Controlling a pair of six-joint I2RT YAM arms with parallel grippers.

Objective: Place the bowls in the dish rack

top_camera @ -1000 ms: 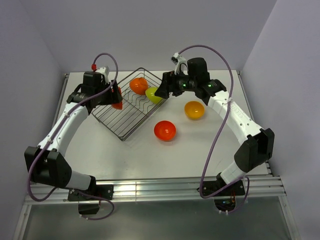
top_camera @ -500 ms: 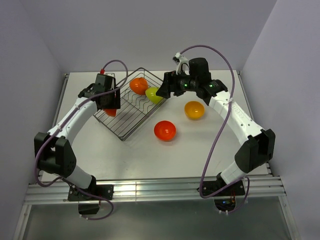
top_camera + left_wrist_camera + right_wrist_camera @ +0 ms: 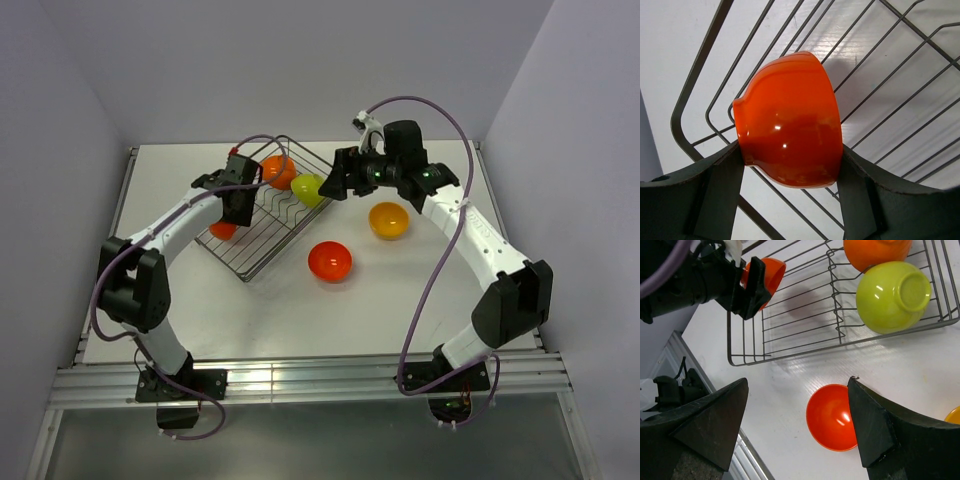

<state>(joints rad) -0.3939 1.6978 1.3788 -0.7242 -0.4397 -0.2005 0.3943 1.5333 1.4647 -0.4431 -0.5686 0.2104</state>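
Note:
My left gripper holds the red-orange bowl and next needs to go down onto the bare wires at the rack's near end to release it. Other bowls fill the rack's far end.
My left gripper (image 3: 232,218) is shut on a red-orange bowl (image 3: 790,120), held on its side between both fingers over the left corner of the dish rack (image 3: 262,235). I cannot tell whether the bowl touches the wires. An orange bowl (image 3: 277,170) and a lime green bowl (image 3: 307,188) rest in the rack's far end. Another red-orange bowl (image 3: 329,261) and a yellow-orange bowl (image 3: 388,220) sit on the table. My right gripper (image 3: 332,187) hangs open and holds nothing, beside the lime bowl (image 3: 892,295) and high above the red-orange bowl (image 3: 832,417).
The rack (image 3: 790,352) stands askew on the white table, with walls close on the left, the back and the right. The left arm's cable (image 3: 265,142) loops over the rack's far corner. The metal rail (image 3: 300,380) runs along the near edge.
The left arm has swung right, lowering the red-orange bowl over the rack's left corner. The right gripper has shifted slightly right and stays open.

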